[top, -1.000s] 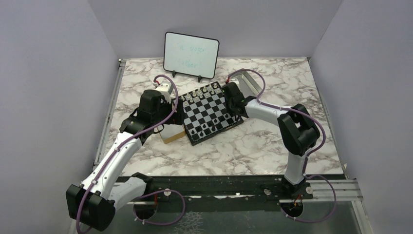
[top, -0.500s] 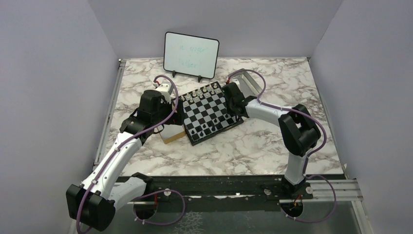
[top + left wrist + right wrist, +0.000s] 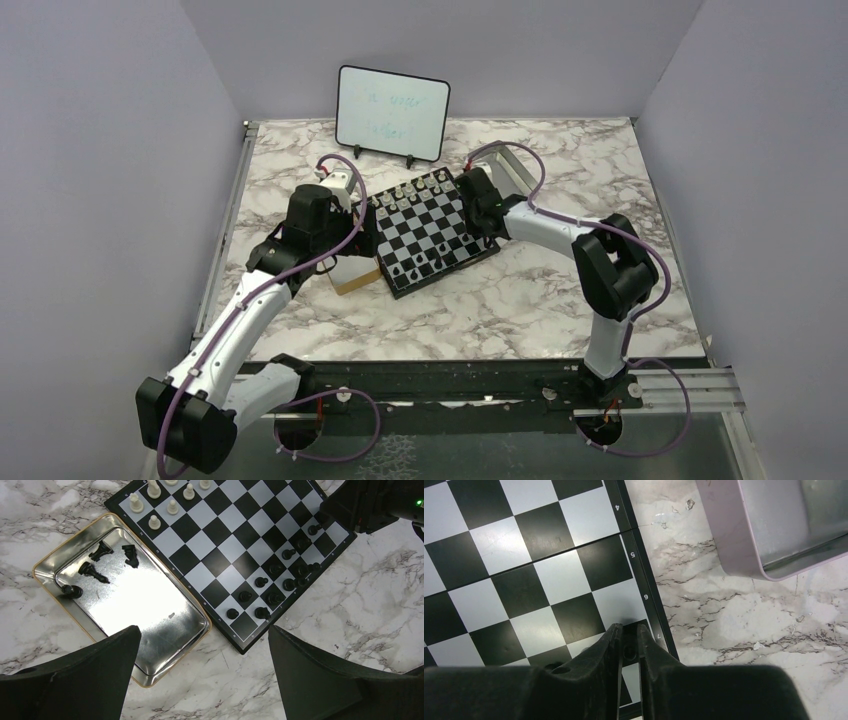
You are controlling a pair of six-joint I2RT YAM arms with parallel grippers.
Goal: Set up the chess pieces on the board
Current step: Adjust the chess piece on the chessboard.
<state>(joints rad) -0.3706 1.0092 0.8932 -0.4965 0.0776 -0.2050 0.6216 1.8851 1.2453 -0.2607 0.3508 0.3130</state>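
Note:
My left gripper should descend left in its wrist view to the longest black piece below, onto its narrow end (image 3: 103, 578) facing bare tray.
The board (image 3: 425, 232) lies mid-table at an angle. Several black chess pieces (image 3: 274, 599) stand in its two rows nearest the right arm, and pale pieces (image 3: 172, 507) stand along the opposite side. More black chess pieces (image 3: 131, 555) lie in a shiny metal tray (image 3: 150, 630) beside the board. My left gripper (image 3: 204, 632) hangs wide open high above the tray's corner, holding nothing. My right gripper (image 3: 629, 630) is low over the board's edge (image 3: 639, 570) by the mark 7. Its jaws stand narrowly apart around a small black piece (image 3: 628, 652) standing on a dark square.
A grey metal tray (image 3: 744, 555) sits on the marble just right of the board. The shiny metal tray with tan sides lies under the left arm. A small whiteboard (image 3: 392, 112) stands at the back. Purple cables loop over both wrists.

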